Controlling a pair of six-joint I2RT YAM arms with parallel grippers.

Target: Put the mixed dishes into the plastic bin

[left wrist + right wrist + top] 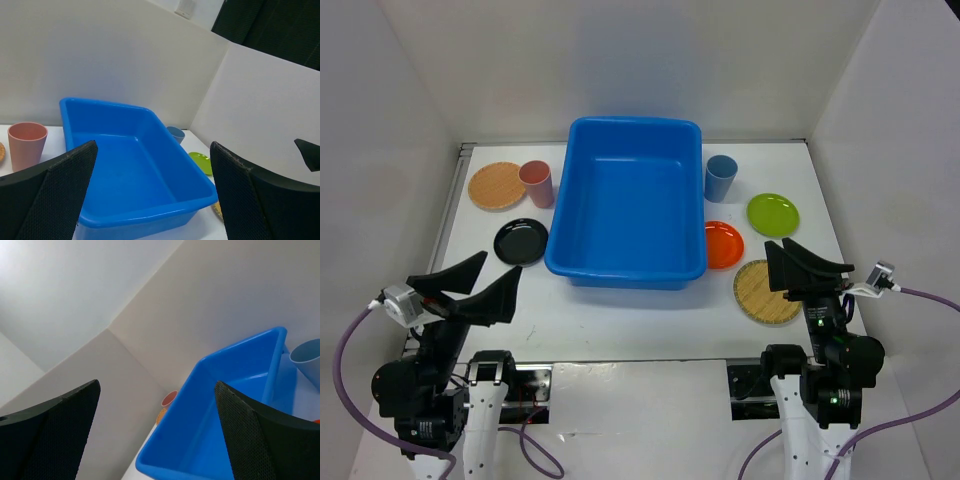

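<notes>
My right gripper moves outward and down next, tilting toward the table, onto the blue cup's rim [736,167] facing the lime-green plate, since the bin [625,210] crowds its other side.
The empty blue plastic bin [625,210] stands mid-table; it also shows in the left wrist view [125,165] and the right wrist view [225,405]. Left of it are a tan plate [496,185], a pink cup [536,183] and a black plate [521,241]. Right of it are a blue cup [721,178], a lime-green plate [773,214], an orange plate [723,244] and a second tan plate [760,295]. My left gripper [500,265] is open and empty near the front left. My right gripper [800,262] is open and empty above the right tan plate, partly hiding it.
White walls close the table in at the left, back and right. The table's near edge lies just in front of both arm bases. The orange plate touches the bin's right wall.
</notes>
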